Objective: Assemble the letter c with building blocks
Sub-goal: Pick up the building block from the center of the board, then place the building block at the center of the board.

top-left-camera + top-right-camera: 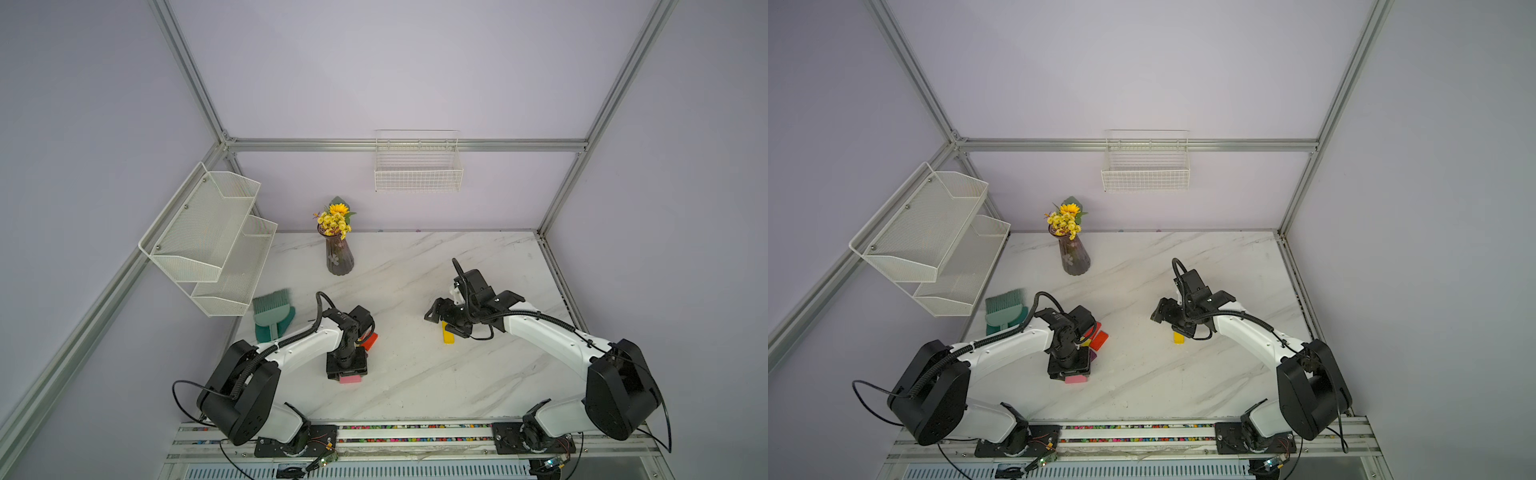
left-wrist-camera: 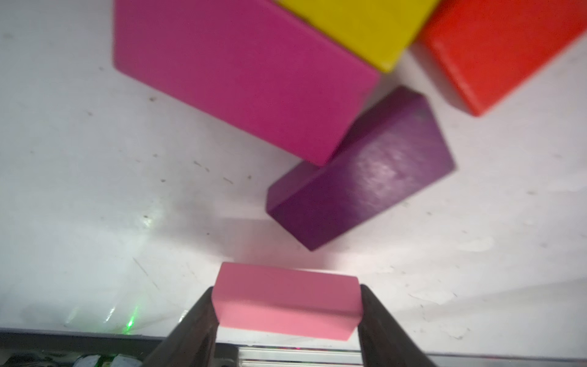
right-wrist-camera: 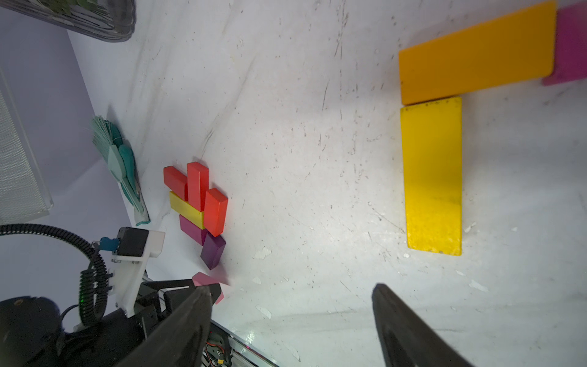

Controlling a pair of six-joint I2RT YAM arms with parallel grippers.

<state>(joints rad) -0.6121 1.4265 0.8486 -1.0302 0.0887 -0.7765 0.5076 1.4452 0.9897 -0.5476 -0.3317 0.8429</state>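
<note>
The robot's left gripper will carry the light pink block across the tabletop to the long yellow block's near end (image 1: pixel 448 341) next and let go of it there, because that end is bare.
My left gripper (image 2: pixel 286 287) is shut on a light pink block (image 2: pixel 286 302), one finger on each short end, near the table's front left (image 1: pixel 351 378). Just beyond it lies the pile of building blocks: a purple one (image 2: pixel 365 178), a magenta one (image 2: pixel 241 79), a yellow one (image 2: pixel 359 25) and three red ones. My right gripper (image 3: pixel 292 287) hangs open and empty over the middle right of the table (image 1: pixel 436 311). Under it a long yellow block (image 3: pixel 432 178) meets an orange block (image 3: pixel 476 54) at a right angle, with a magenta block (image 3: pixel 571 44) at the orange one's far end.
A dark glass vase of yellow flowers (image 1: pixel 340 253) stands at the back left. A teal brush (image 1: pixel 272 316) lies by the left edge under a white mesh shelf (image 1: pixel 208 237). A white wire basket (image 1: pixel 417 166) hangs on the back wall.
</note>
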